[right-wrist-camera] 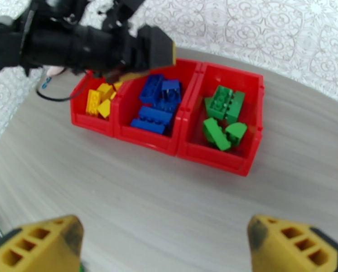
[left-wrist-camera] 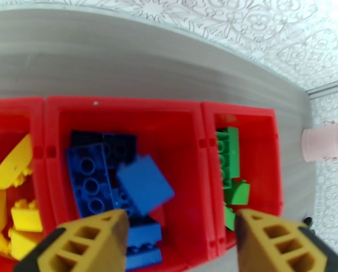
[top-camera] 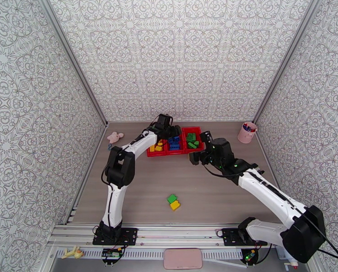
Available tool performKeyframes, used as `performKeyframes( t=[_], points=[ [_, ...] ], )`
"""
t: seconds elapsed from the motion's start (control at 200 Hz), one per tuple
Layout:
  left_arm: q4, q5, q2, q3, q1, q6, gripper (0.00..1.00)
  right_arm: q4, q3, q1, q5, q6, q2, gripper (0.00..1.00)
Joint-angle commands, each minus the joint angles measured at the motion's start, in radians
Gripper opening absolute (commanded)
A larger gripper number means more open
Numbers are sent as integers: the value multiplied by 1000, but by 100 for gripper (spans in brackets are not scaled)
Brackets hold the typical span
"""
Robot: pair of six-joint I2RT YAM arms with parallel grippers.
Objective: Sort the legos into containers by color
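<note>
The green brick touching the yellow brick is still outside the tray [top-camera: 166, 154]. I will move my right gripper back and down to close around the green brick.
The red tray [top-camera: 166, 154] stands at the back of the table, with yellow legos [top-camera: 158, 146] in its left compartment, blue legos [top-camera: 174, 143] in the middle and green legos [top-camera: 192, 140] on the right. My left gripper [top-camera: 169, 131] hovers over the middle compartment, open [left-wrist-camera: 182, 218] with nothing between its fingers. Below it a blue brick [left-wrist-camera: 144, 184] lies tilted on the blue pile. My right gripper [top-camera: 200, 147] is open [right-wrist-camera: 164, 227] above the table, just in front of the tray's [right-wrist-camera: 214, 159] right end. One green brick [top-camera: 171, 198] and one yellow brick [top-camera: 175, 205] lie touching on the table near the front.
A pink cup with pens [top-camera: 247, 132] stands at the back right corner, also seen in the left wrist view [left-wrist-camera: 323, 141]. A pink mouse toy [top-camera: 114, 137] lies at the back left. Patterned walls close the table on three sides.
</note>
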Motion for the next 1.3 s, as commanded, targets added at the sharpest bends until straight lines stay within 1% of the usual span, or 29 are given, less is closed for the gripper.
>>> performKeyframes(
  t=[0.0,0.14,0.335,0.53,0.69,0.79,0.9,0.995,1.19,1.295],
  points=[
    [48,-23,-140,-87,-3,35,78,-90,50,-1,-18,-35,42,100],
    [76,-55,-294,-259,0,31,91,-128,54,48,-25,-75,94,100],
    [98,-119,-548,-552,28,-17,98,-274,122,182,27,-74,207,100],
    [36,-156,-786,-794,82,-58,100,-426,207,337,25,-46,334,100],
    [-9,-149,-933,-933,174,-86,100,-541,281,422,13,-32,440,100],
    [-20,-144,-970,-976,223,-78,100,-574,323,455,-7,-26,502,100],
    [-14,-132,-967,-989,249,-66,100,-596,373,489,-40,-38,572,100],
    [-7,-110,-949,-974,248,-69,100,-644,429,508,-69,-51,642,100],
    [-11,-100,-921,-943,241,-43,100,-714,512,518,-62,-54,754,100],
    [-12,-107,-925,-939,230,-48,100,-728,526,518,-59,-38,783,94]
  ],
)
